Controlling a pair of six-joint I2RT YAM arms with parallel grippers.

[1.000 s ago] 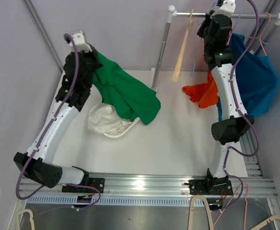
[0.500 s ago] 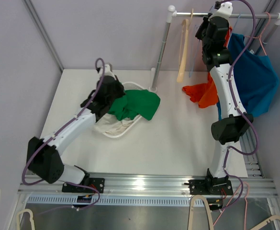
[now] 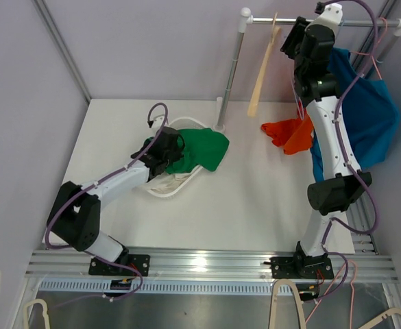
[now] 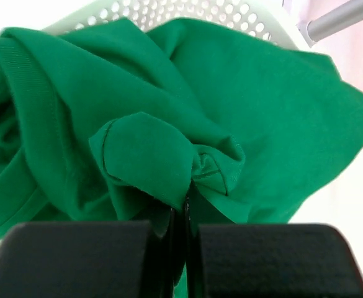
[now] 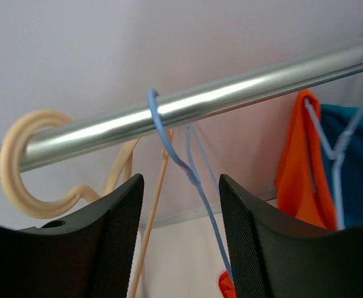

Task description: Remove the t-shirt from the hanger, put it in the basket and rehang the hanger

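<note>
The orange shirt's hanger wire comes next, and my right gripper moves onto it along the bar (image 3: pixel 289 20), to the right in the top view.
The green t-shirt (image 3: pixel 203 149) lies bunched in and over the white basket (image 3: pixel 179 188), off any hanger. My left gripper (image 3: pixel 164 147) is low over the basket. In the left wrist view its jaws (image 4: pixel 182 214) are shut on a fold of the green t-shirt (image 4: pixel 231 105). My right gripper (image 3: pixel 301 38) is up at the rail (image 3: pixel 289 20). It is open in the right wrist view (image 5: pixel 180 186), and the thin blue wire hanger (image 5: pixel 193 177) hangs from the rail (image 5: pixel 231 93) between its fingers, gripped by neither.
A beige hanger (image 3: pixel 262 75) hangs on the rail left of my right gripper. An orange shirt (image 3: pixel 289 133) and a blue shirt (image 3: pixel 365 116) hang to its right. White cloth (image 3: pixel 152 179) lies in the basket. The rack's post (image 3: pixel 231 75) stands behind the basket.
My left arm has swung down and carried the green t-shirt from high at the left into the basket. My right gripper has opened at the rail, letting go of the blue hanger.
</note>
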